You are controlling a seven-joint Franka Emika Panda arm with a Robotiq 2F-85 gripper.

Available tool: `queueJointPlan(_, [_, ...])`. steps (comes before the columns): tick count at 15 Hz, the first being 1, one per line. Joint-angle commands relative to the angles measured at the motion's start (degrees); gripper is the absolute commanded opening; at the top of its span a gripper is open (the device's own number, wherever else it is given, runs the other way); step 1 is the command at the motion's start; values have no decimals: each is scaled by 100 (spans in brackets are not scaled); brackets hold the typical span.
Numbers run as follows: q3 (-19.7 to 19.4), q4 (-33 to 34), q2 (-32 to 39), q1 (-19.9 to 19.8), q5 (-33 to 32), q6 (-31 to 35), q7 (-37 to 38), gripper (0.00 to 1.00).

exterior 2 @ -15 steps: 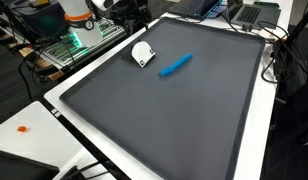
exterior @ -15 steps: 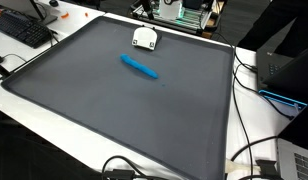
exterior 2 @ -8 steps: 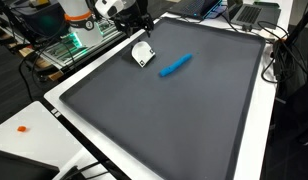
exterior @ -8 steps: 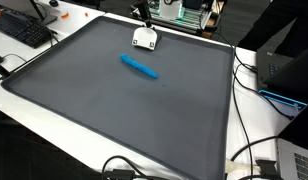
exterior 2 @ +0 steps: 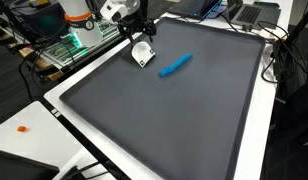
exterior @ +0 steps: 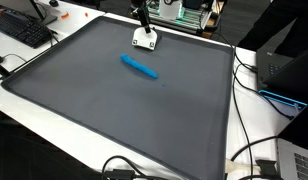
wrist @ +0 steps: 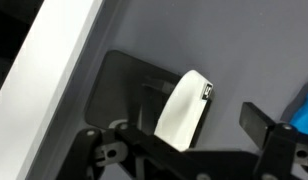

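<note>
My gripper should next turn to line up with the thin white flat piece slanting across the wrist view and lower its open fingers around the piece's upper edge (exterior 2: 143,45) (wrist: 184,107).
A small white object (exterior: 145,40) lies near the far edge of the dark grey mat (exterior: 114,110); it also shows in the other exterior view (exterior 2: 143,54) and in the wrist view (wrist: 184,105). A blue marker-like stick (exterior: 140,67) lies a little toward the mat's middle, also seen in the other exterior view (exterior 2: 175,66) and at the right edge of the wrist view (wrist: 302,108). My gripper (exterior: 141,20) hangs just above the white object, also in the other exterior view (exterior 2: 141,30). In the wrist view the gripper (wrist: 194,125) is open and empty, its fingers on either side of the white object.
The mat lies on a white table (exterior: 54,120). A keyboard (exterior: 24,30) sits at one corner, and cables (exterior: 249,150) and a laptop (exterior: 284,75) lie along a side. Equipment racks (exterior 2: 79,40) stand behind the mat's far edge. A small orange item (exterior 2: 23,128) lies on the white surface.
My arm has come into view over the far edge and moved down toward the white object. The white object and the blue stick have not moved.
</note>
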Motion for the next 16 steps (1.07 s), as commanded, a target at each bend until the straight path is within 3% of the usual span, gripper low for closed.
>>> queueJointPlan(1, [35, -59, 118, 119, 221, 337, 38, 100])
queueJointPlan(16, [115, -66, 439, 321, 545, 1227, 240, 100])
